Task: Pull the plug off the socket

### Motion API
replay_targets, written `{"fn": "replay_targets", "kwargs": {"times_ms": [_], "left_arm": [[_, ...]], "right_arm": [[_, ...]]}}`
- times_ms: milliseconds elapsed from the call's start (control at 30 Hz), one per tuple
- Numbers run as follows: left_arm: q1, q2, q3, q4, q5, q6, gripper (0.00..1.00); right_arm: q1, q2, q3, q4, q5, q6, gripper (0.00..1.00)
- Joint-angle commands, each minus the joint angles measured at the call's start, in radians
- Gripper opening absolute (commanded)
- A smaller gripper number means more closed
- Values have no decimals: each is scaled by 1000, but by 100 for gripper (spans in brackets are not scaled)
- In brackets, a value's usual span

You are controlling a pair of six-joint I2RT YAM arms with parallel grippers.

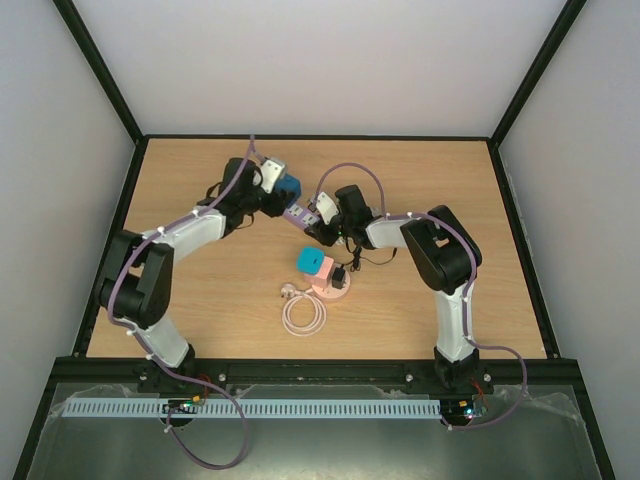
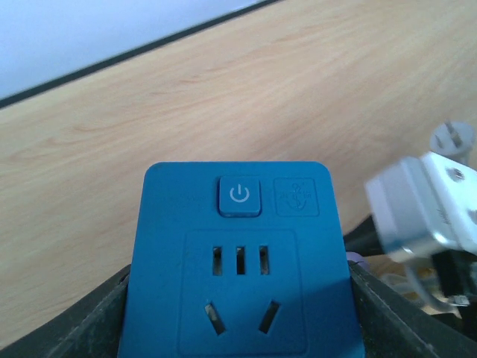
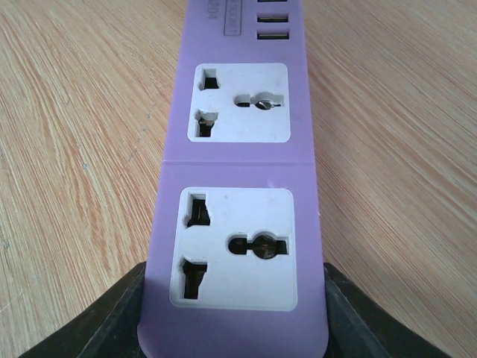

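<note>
The left gripper will next take the blue adapter (image 1: 289, 187) to the left in the top view, lower it onto the table's far corner and let go of it, because the wood there is bare.
My left gripper (image 1: 278, 190) is shut on a blue plug-in adapter (image 1: 289, 187). In the left wrist view the adapter (image 2: 238, 253) fills the space between the black fingers (image 2: 97, 313), showing its power button and empty slots. My right gripper (image 1: 318, 214) is shut on the near end of a purple socket strip (image 1: 298, 213). In the right wrist view the strip (image 3: 237, 171) lies along the wooden table and both of its white sockets are empty. The blue adapter sits just beyond the strip's far end; from above I cannot tell whether they touch.
Near the table's middle lie a teal cube socket (image 1: 313, 261), a pink round adapter (image 1: 330, 285) with a small black plug (image 1: 340, 275) in it, and a coiled white cable (image 1: 303, 314). Black frame rails border the table (image 1: 200, 310).
</note>
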Motion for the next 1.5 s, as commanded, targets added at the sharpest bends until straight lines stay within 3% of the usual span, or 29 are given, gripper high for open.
{"fn": "replay_targets", "kwargs": {"times_ms": [0, 333, 600, 1100, 1467], "left_arm": [[63, -70, 58, -54, -2, 41, 36], [205, -92, 127, -225, -256, 257, 37], [273, -58, 156, -247, -462, 495, 38], [296, 154, 153, -50, -802, 853, 39], [311, 277, 172, 87, -874, 1002, 40]], "right_arm": [[3, 41, 3, -44, 24, 5, 2], [3, 45, 9, -49, 25, 4, 3], [3, 43, 7, -50, 20, -1, 3], [3, 42, 7, -50, 16, -5, 4], [3, 40, 4, -48, 15, -4, 4]]}}
